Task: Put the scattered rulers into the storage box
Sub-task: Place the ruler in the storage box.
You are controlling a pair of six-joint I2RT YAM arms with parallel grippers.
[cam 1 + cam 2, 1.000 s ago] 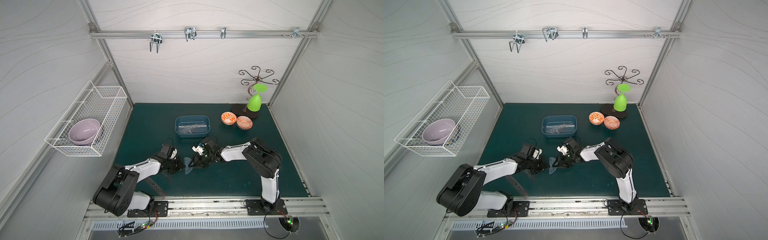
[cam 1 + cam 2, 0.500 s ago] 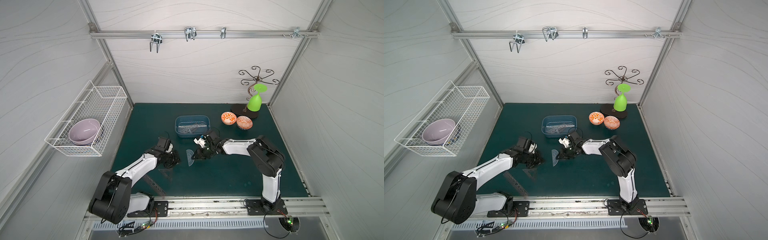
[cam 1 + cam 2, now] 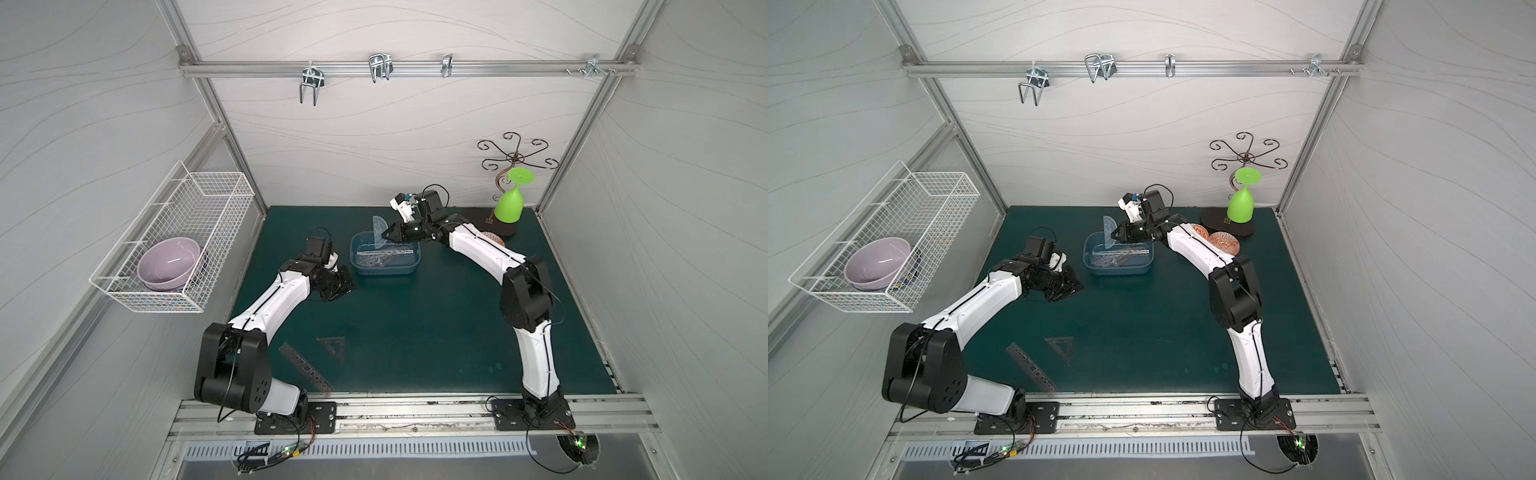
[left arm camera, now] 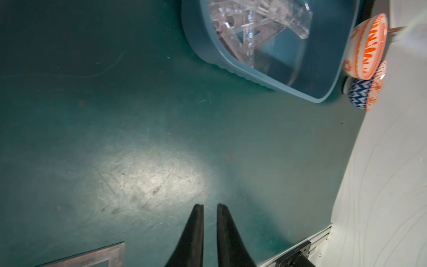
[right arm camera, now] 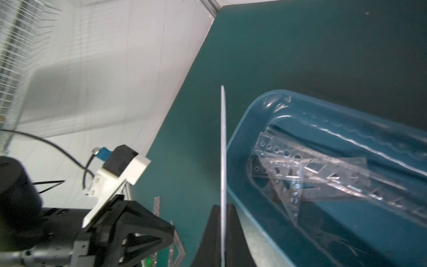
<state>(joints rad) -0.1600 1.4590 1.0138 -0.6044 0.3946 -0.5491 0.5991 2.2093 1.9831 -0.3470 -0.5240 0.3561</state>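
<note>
The clear rulers in the storage box lie below my right gripper, so it should lower the protractor [image 3: 376, 226], still above the box's rim, onto them and let go.
My right gripper [image 3: 385, 236] [image 3: 1117, 235] [image 5: 223, 207] is shut on the bluish protractor [image 3: 376, 226] [image 3: 1108, 226], which stands on edge [image 5: 223, 150] above the near-left end of the blue-grey storage box [image 3: 384, 272] [image 3: 1119, 272] [image 5: 240, 138]. Several clear rulers [image 3: 384, 257] [image 5: 312, 175] [image 4: 254, 27] lie inside the box. A triangular set square [image 3: 334, 347] [image 3: 1061, 347] and a stencil ruler [image 3: 305, 368] [image 3: 1030, 368] lie on the mat near the front. My left gripper [image 3: 344, 286] [image 3: 1074, 286] [image 4: 209, 205] hovers left of the box, jaws slightly apart and empty.
Two orange-patterned bowls [image 3: 1225, 243] [image 4: 367, 46] sit right of the box, partly behind my right arm. A green goblet [image 3: 509, 205] stands on a dark stand base at the back right. A wire basket [image 3: 174, 245] with a lilac bowl hangs on the left wall.
The right gripper shut on the protractor mid-mat and carried it up and back over the box. The left gripper drew away to the left and back, its jaws parting slightly.
</note>
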